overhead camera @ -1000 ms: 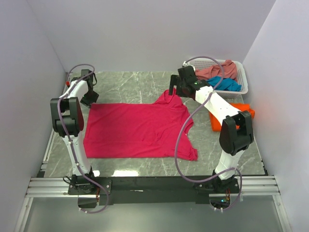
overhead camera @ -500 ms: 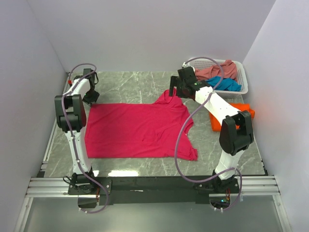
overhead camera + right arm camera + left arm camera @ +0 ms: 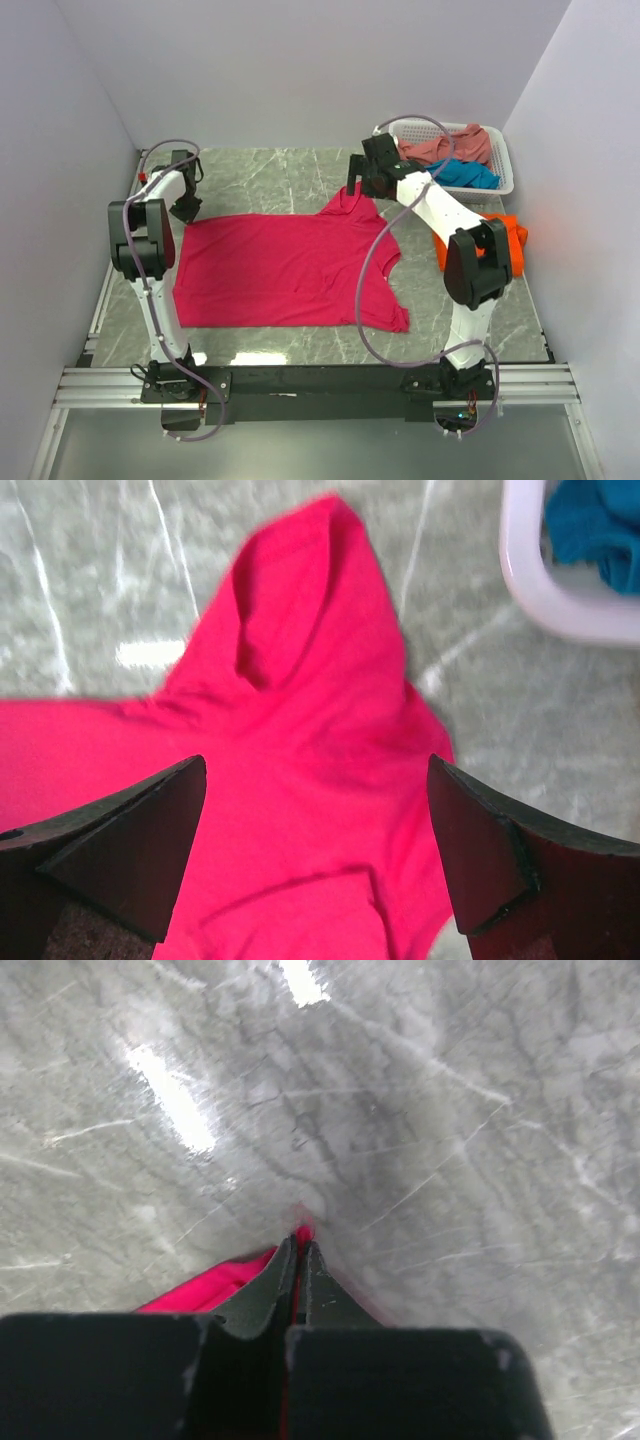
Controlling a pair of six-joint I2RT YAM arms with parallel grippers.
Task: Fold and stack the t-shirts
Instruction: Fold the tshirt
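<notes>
I should bring my right gripper down and outward onto the far sleeve's tip [image 3: 347, 194] [image 3: 332, 522] next, because its open fingers are short of that tip, which is below and outward of them.
A magenta-pink t-shirt [image 3: 285, 265] lies spread flat on the marble table, one sleeve pointing toward the far side [image 3: 310, 680]. My left gripper [image 3: 187, 208] [image 3: 300, 1245] is at the shirt's far left corner, shut on a thin edge of the pink cloth [image 3: 215, 1285]. My right gripper [image 3: 358, 190] [image 3: 315, 770] hovers above the far right sleeve, open wide with nothing between its fingers. A folded orange t-shirt [image 3: 512, 232] lies to the right, partly hidden by the right arm. A teal-blue t-shirt [image 3: 465, 175] and a salmon-pink t-shirt [image 3: 450, 148] sit in the basket.
A white lattice basket [image 3: 505, 172] stands at the far right corner, its rim [image 3: 560, 605] close to the right gripper. Walls enclose the table on the left, back and right. Light purple cables loop over both arms.
My left gripper has shut on the shirt's far left corner. The right arm has shifted slightly left and farther back over the sleeve, still open.
</notes>
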